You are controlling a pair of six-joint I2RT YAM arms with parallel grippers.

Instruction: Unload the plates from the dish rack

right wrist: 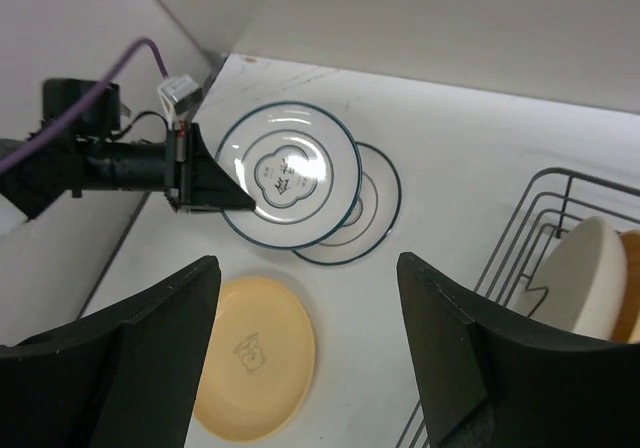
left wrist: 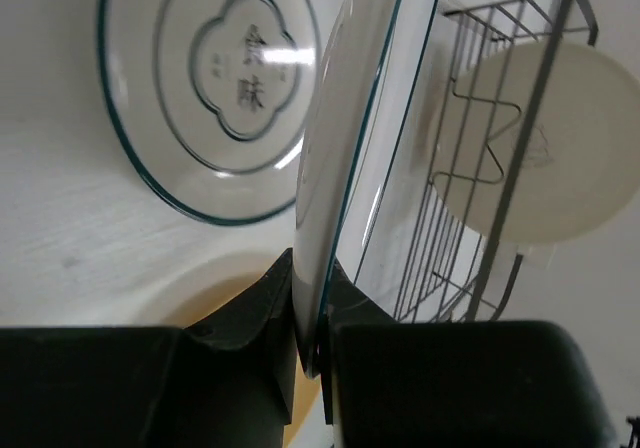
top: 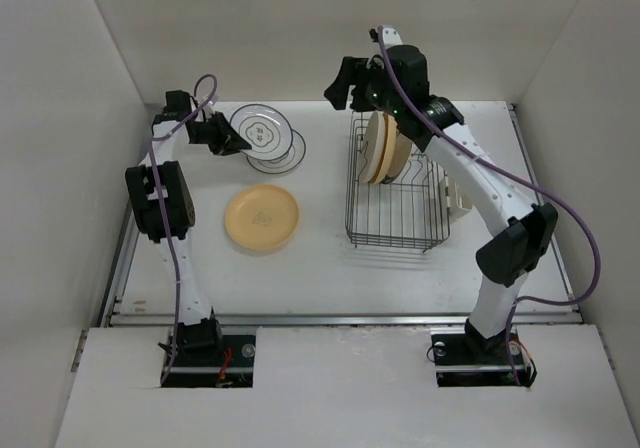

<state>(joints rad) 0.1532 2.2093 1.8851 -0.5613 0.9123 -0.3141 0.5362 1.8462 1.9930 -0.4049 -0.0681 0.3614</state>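
The right gripper moves to the right in the top view next, then down onto the white plate's rim, as that rim stands up between the yellow-orange plate and the holder.
My left gripper [top: 228, 139] is shut on the rim of a white plate with dark rings [top: 262, 126], held over a second ringed plate [top: 284, 154] that lies on the table. In the left wrist view the held plate [left wrist: 345, 138] is edge-on between my fingers [left wrist: 262, 308], and the lying plate [left wrist: 215, 78] is beyond it. A yellow-orange plate [top: 262, 218] lies flat on the table. The black wire dish rack [top: 395, 213] holds a cream plate [top: 378, 148] and a yellow-orange one [top: 400, 150] upright. My right gripper [top: 345, 83] is open and empty, high above the rack's far left corner.
White walls enclose the table on the left, back and right. A beige plastic holder [top: 460, 200] hangs on the rack's right side, under my right arm. The right wrist view shows the held plate [right wrist: 290, 173], the yellow plate [right wrist: 255, 368] and the rack [right wrist: 560, 208].
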